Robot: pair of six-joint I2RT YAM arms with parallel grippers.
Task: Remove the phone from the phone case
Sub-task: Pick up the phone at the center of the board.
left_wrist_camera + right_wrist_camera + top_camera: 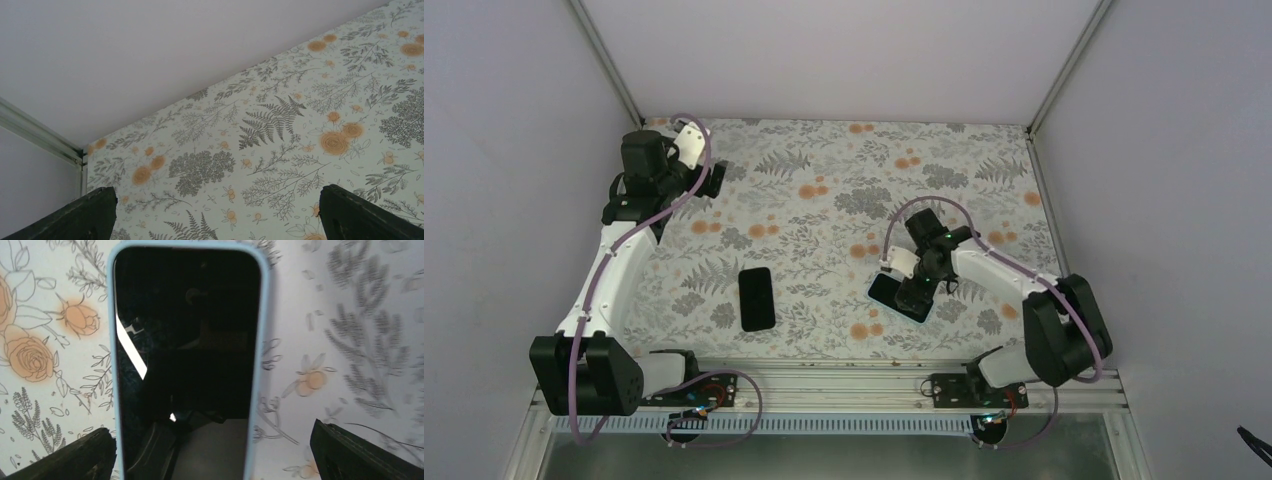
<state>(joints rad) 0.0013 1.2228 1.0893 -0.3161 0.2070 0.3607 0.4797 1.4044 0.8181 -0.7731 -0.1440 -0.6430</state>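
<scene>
I will move my right gripper down over the near end of the phone and close it on the long edges of the case, because its open fingers are above them, one on each side.
A phone with a dark, reflecting screen sits in a light-blue case point(262, 340) and lies flat on the floral table right of centre point(898, 297). My right gripper point(916, 285) hovers just above it, jaws wide open. In the right wrist view the gripper point(212, 452) straddles the near end of the phone point(185, 330). The left finger point(70, 457) is close beside the case's left edge. The right finger point(360, 452) stands well off its right edge. My left gripper point(715, 178) is open and empty at the far left back, also in its wrist view point(215, 212).
A second flat black phone-shaped slab point(756, 298) lies left of centre, near the front of the table. White walls enclose the table point(824, 170) on three sides, with metal corner posts point(40, 137). The arm bases sit on a rail point(844, 385) at the front edge.
</scene>
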